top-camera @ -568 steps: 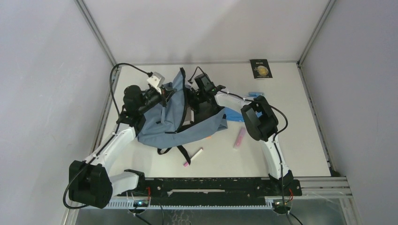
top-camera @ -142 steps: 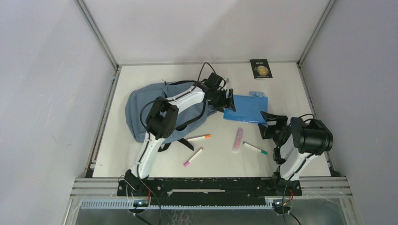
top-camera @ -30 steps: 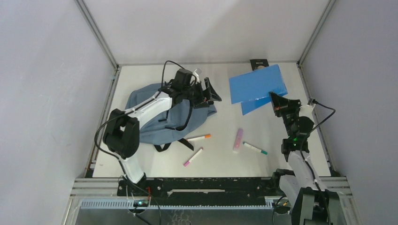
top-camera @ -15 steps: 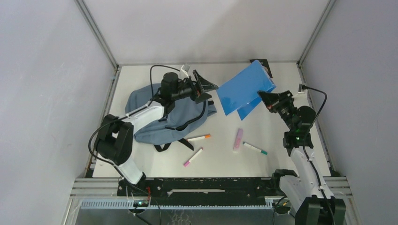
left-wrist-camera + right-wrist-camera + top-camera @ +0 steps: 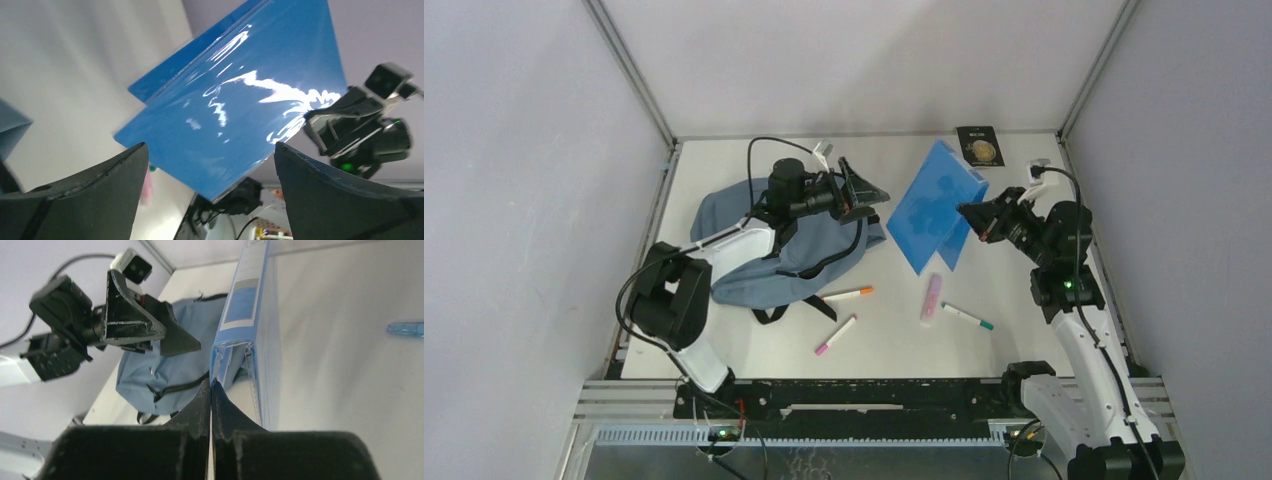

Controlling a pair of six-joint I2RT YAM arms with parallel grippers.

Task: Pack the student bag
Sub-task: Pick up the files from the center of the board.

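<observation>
I will raise my left gripper next, then turn it back onto the folder's free edge by the bag, as my right gripper holds the folder (image 5: 934, 205) at one edge only.
The student bag (image 5: 764, 250), soft blue-grey with black straps, lies on the left of the table and shows in the right wrist view (image 5: 165, 370). My left gripper (image 5: 864, 190) hovers over its right end, open and empty, pointing at a bright blue folder (image 5: 934, 205). That folder fills the left wrist view (image 5: 240, 100) beyond the spread left gripper (image 5: 210, 150). My right gripper (image 5: 969, 212) is shut on the folder's edge and holds it tilted up in the air between the two arms. From the right wrist, the right gripper (image 5: 211, 385) pinches the folder (image 5: 247, 305) at its corner.
An orange marker (image 5: 847, 294), a pink marker (image 5: 835, 335), a pink highlighter (image 5: 933, 296) and a green-capped marker (image 5: 967, 317) lie in front of the bag. A black card (image 5: 979, 146) sits at the back right. A small, chunky blue item (image 5: 405, 328) lies on the table.
The right gripper swung the folder leftward and tipped it more on edge, nearer the bag. The left gripper opened fully and turned toward the folder.
</observation>
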